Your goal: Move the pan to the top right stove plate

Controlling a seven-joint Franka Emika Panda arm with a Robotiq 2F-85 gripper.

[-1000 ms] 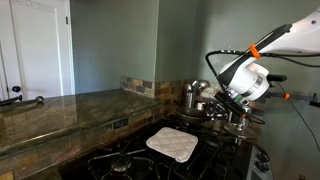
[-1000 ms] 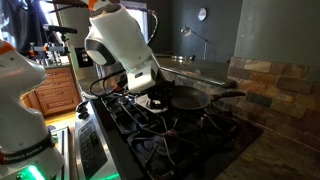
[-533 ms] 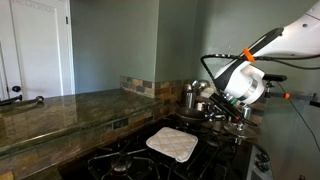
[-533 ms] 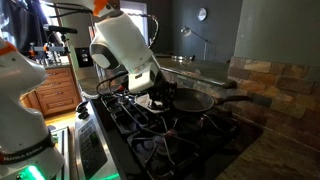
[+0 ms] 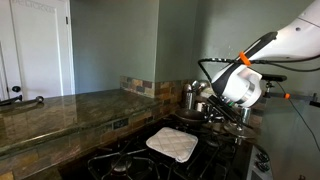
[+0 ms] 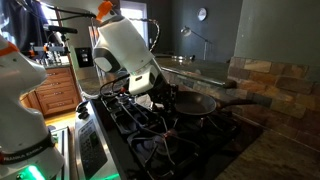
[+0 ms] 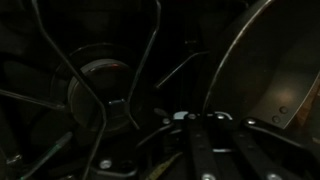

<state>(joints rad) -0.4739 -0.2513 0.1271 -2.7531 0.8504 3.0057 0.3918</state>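
Note:
I still hold the black pan [image 6: 198, 103] over the grate bars and should next move it outward, lower it onto the bars beneath and release it.
The black pan [image 6: 198, 103] sits low over the stove grates, its dark handle [image 6: 243, 97] pointing toward the stone backsplash. My gripper [image 6: 163, 97] is at the pan's rim on the side away from the handle, shut on it. In the dark wrist view the pan's rim [image 7: 262, 70] curves down to my gripper [image 7: 215, 140]. A round black burner [image 7: 95, 80] under grate bars lies beside the pan; I cannot tell which stove plate it is. In an exterior view my gripper [image 5: 233, 110] hides part of the pan.
A white quilted cloth [image 5: 172, 143] lies on the stove grates. Shiny steel pots [image 5: 192, 97] stand at the back near the tiled wall. A stone countertop [image 5: 60, 110] runs alongside. The black grates [image 6: 150, 135] cover the stove top.
The gripper and the pan have shifted together a little across the stove, toward the backsplash side. The arm's wrist has lowered slightly.

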